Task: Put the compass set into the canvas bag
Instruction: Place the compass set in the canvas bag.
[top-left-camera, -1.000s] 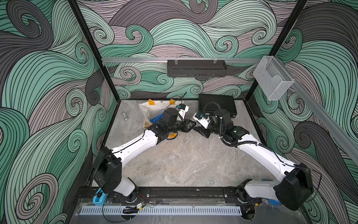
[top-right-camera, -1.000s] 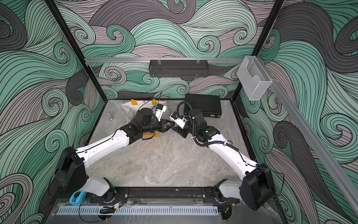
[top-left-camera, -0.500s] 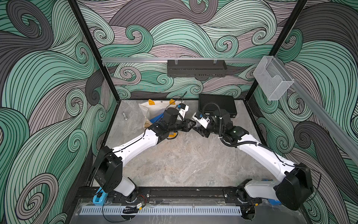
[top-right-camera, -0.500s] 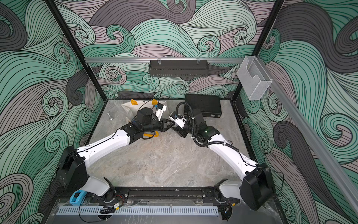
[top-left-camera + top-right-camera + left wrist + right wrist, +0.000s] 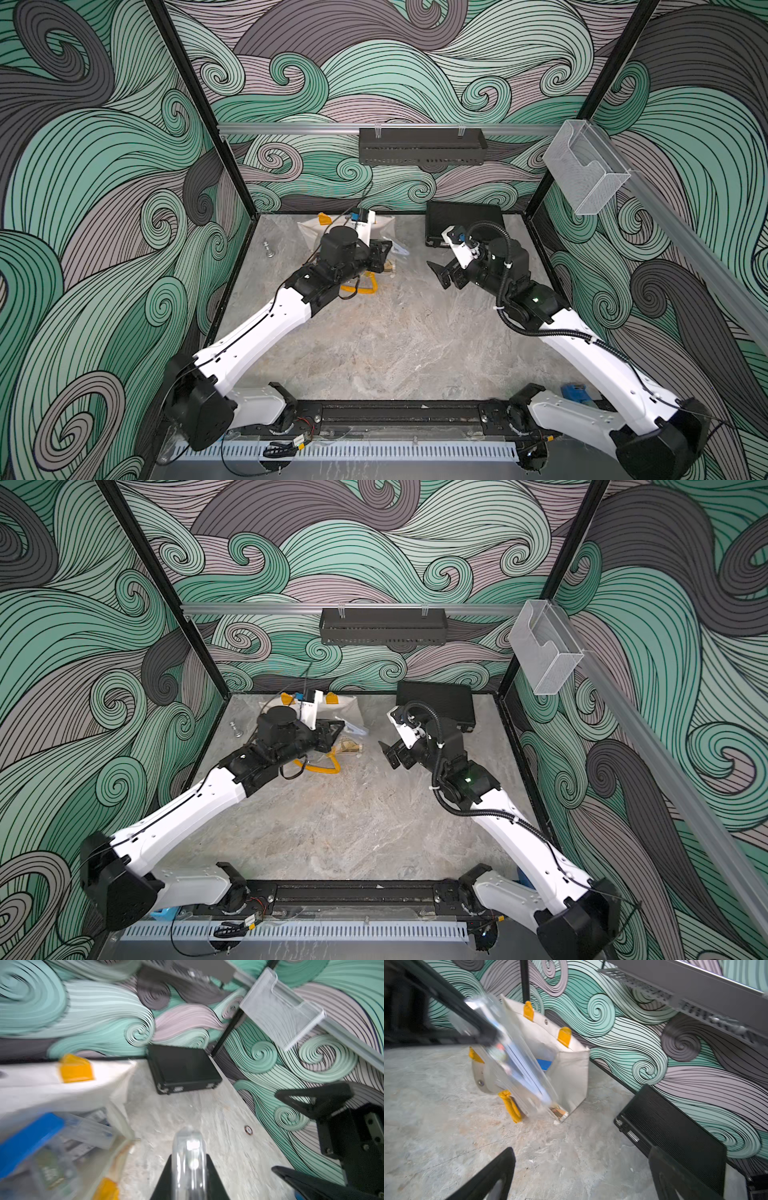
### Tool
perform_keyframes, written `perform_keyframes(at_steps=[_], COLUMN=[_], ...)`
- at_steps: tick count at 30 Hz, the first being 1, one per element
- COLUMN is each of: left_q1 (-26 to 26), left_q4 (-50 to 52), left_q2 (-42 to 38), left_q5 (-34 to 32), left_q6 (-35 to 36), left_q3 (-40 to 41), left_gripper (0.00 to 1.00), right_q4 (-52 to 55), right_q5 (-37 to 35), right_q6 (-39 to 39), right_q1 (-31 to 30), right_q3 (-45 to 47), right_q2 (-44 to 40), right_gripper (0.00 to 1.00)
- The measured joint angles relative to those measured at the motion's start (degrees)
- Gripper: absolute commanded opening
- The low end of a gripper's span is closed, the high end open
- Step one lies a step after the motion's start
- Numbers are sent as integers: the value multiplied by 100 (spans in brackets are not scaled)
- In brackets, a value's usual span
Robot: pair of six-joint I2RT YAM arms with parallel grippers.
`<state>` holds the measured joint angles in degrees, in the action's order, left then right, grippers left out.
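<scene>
My left gripper shifts over the bag's opening (image 5: 66,1140) next, then goes down and releases the case, as its low end pokes past the bag's side.
The compass set (image 5: 517,1064) is a flat clear plastic case, held tilted with its low end at the open mouth of the canvas bag (image 5: 571,1068). My left gripper (image 5: 384,249) is shut on the case, and its clear edge (image 5: 190,1159) shows between the black jaws. The cream bag (image 5: 307,232) with yellow-orange handles sits at the back left in both top views (image 5: 353,706). My right gripper (image 5: 438,274) is open and empty, well to the right of the case (image 5: 353,728). Its two fingers (image 5: 496,1176) stand wide apart over bare table.
A black hard case (image 5: 463,220) lies at the back right, close behind the right arm. A small metal piece (image 5: 268,249) stands near the left wall. A black shelf (image 5: 422,145) and a clear holder (image 5: 586,170) hang on the walls. A blue box (image 5: 29,1138) lies inside the bag.
My right gripper has opened wide and drawn back to the right, away from the case. The left gripper has kept its grip by the bag.
</scene>
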<state>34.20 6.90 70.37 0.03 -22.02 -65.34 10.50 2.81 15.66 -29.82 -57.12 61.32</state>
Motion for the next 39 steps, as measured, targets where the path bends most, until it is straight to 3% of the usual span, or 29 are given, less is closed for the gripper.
perform_keyframes(at_steps=[5,10,23,27,32,35,39], left_q1=[-507,-706,-802,-876,-1003,-1060,-1093], left_q4=[428,708,308,195,195,256,525], left_q2=[-461,31,2203,2430,2479,2459,2227], left_q5=[-1191,-1888,-1550,-1364,-1257,-1239,-1305], left_q6=[393,605,575,514,435,417,496], left_q3=[-37,-52,-341,-586,-699,-699,-697], left_gripper=[7,7,11,27,82,93,99], right_q4=[168,273,-87,-168,-273,-354,-417], right_q5=[-393,-592,-975,-986,-988,-973,-946], right_q6=[-291,-503,-957,-1025,-1106,-1169,-1274], right_q1=[140,160,612,704,951,1137,1381], right_q3=[282,629,1554,1692,1779,1818,1858], right_q2=[66,258,271,271,271,273,350], right_gripper=[100,100,100,100,100,100,100])
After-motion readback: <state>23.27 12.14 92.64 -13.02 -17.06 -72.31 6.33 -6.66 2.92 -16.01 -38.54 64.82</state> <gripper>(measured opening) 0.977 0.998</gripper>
